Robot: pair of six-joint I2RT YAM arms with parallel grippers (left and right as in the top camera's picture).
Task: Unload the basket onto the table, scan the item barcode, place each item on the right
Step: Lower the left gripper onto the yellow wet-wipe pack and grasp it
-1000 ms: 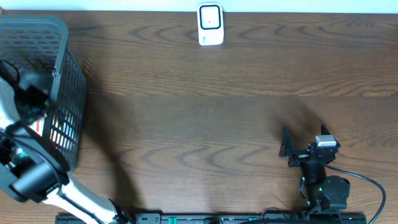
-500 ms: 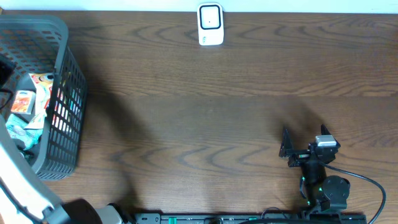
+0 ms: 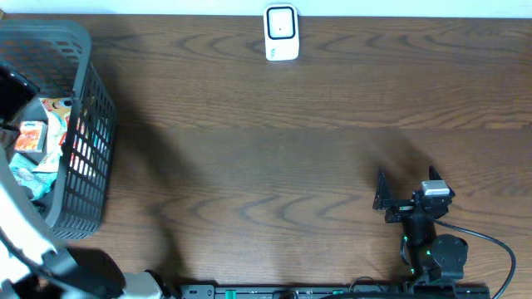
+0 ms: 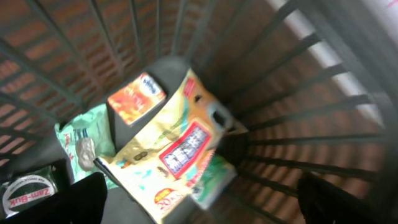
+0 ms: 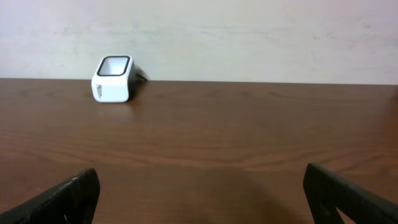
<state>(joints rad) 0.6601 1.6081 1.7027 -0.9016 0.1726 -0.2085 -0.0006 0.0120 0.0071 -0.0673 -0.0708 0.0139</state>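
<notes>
My left gripper comes down to the yellow packet next, onto the packet's end with the dark patch [image 3: 59, 109] [image 4: 213, 112], since it lies uncovered below my open fingers.
A grey plastic basket [image 3: 81, 100] stands at the table's left end with several packets in it. My left gripper [image 4: 202, 205] hovers open inside the basket, over a yellow packet [image 4: 174, 149]. Around that lie a small orange packet [image 4: 135, 96], a green packet [image 4: 81, 140] and a round tin [image 4: 28, 193]. No barcode shows on any of them. Overhead, the left gripper [image 3: 12, 90] shows only as a dark shape at the frame's left edge. The white scanner [image 3: 281, 33] stands at the far middle of the table. My right gripper [image 3: 382, 199] rests open and empty at the near right, facing the scanner [image 5: 113, 78].
The basket's dark bars [image 4: 292, 118] rise close on all sides of the left gripper. The left arm's white link [image 3: 25, 241] runs along the basket's near side. Brown wooden tabletop [image 3: 274, 166] lies between the basket, the scanner and the right arm.
The left arm has risen straight up, uncovering the packets, and its gripper has opened. The right arm has not moved.
</notes>
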